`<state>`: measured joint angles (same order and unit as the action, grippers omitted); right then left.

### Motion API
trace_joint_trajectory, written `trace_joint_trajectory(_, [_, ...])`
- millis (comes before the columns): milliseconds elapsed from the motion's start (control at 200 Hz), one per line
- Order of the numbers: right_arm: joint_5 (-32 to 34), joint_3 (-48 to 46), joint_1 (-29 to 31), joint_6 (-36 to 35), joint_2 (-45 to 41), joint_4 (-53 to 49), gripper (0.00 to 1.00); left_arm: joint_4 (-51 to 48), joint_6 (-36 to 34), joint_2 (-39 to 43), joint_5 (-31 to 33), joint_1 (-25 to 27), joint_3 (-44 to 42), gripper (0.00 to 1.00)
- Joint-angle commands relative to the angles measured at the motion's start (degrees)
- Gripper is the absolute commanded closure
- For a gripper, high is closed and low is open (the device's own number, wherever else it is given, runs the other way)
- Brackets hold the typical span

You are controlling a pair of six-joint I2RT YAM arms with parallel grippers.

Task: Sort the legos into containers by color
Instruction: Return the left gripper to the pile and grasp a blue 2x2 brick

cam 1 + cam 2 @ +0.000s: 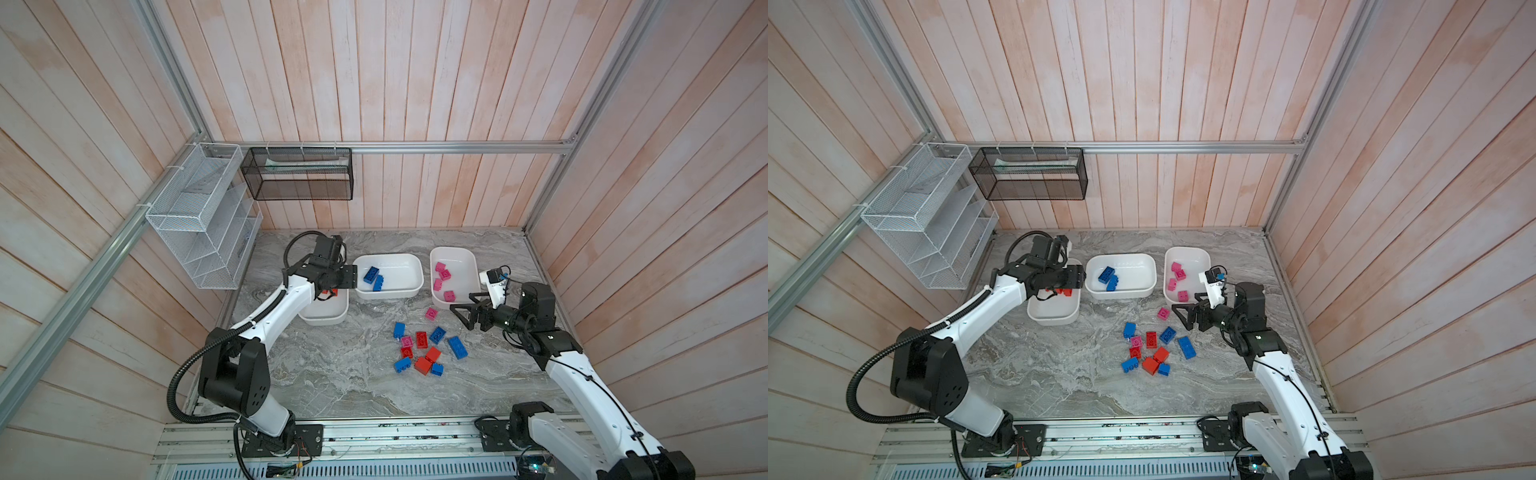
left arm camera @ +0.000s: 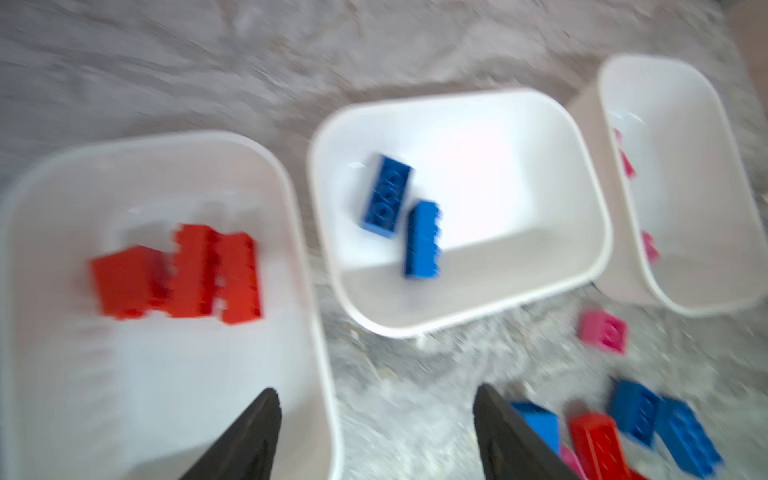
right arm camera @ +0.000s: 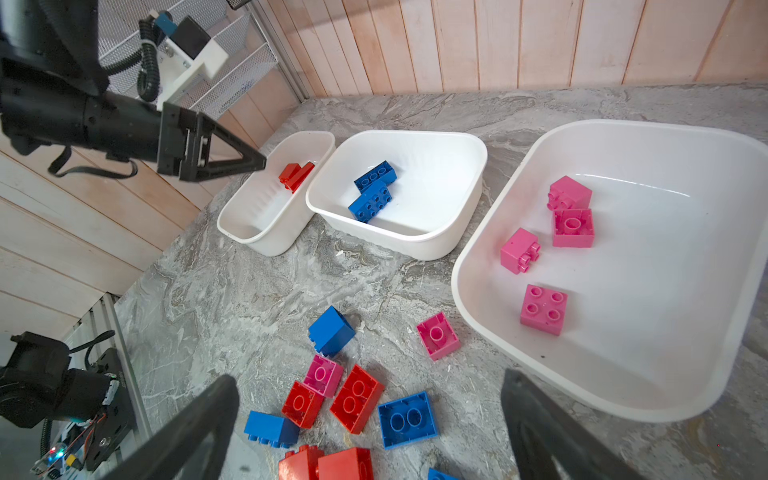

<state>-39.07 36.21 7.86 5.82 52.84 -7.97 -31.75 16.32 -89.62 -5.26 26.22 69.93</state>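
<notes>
My left gripper is at the red legos' tub and should swing back and down next onto the blue lego nearest the middle tub [image 2: 540, 424], because the middle tub has blue ones in it.
Three white containers stand in a row at the back. The left tub [image 1: 328, 319] holds red legos [image 2: 178, 278], the middle tub [image 1: 401, 291] two blue legos [image 1: 373, 277], the right tub [image 1: 467, 258] several pink legos [image 3: 540, 270]. A loose pile of red, blue and pink legos [image 1: 428, 349] lies on the marble table, with one pink lego [image 1: 431, 313] apart near the right tub. My left gripper [image 2: 376, 390] hangs open and empty over the left tub's inner rim. My right gripper [image 3: 370, 377] is open and empty above the pile.
A white wire-mesh rack [image 1: 199, 216] and a black mesh basket [image 1: 299, 174] hang on the back-left walls. Wooden walls close in three sides. An aluminium rail [image 1: 395, 436] with both arm bases runs along the front edge.
</notes>
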Motion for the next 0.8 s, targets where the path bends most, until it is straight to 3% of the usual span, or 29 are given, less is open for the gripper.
trace_joint_trajectory(0, [0.20,1.13,0.40,-0.90,0.03,-1.01,0.02,0.10,6.01,1.14,-4.00,4.60,-2.85,0.25])
trace_joint_trajectory(285, [1.00,1.14,0.40,-1.67,-0.96,-2.44,0.02,2.41,12.06,-5.43,1.15,16.64,-2.01,0.26])
trace_joint_trajectory(605, [1.89,1.03,0.38,-2.68,-1.34,-3.65,0.02,0.84,11.48,-15.96,8.03,21.64,2.52,0.32])
trace_joint_trajectory(795, [2.13,0.44,0.46,-2.90,-1.77,-4.00,0.02,0.54,11.10,-19.02,10.14,22.12,3.76,0.45])
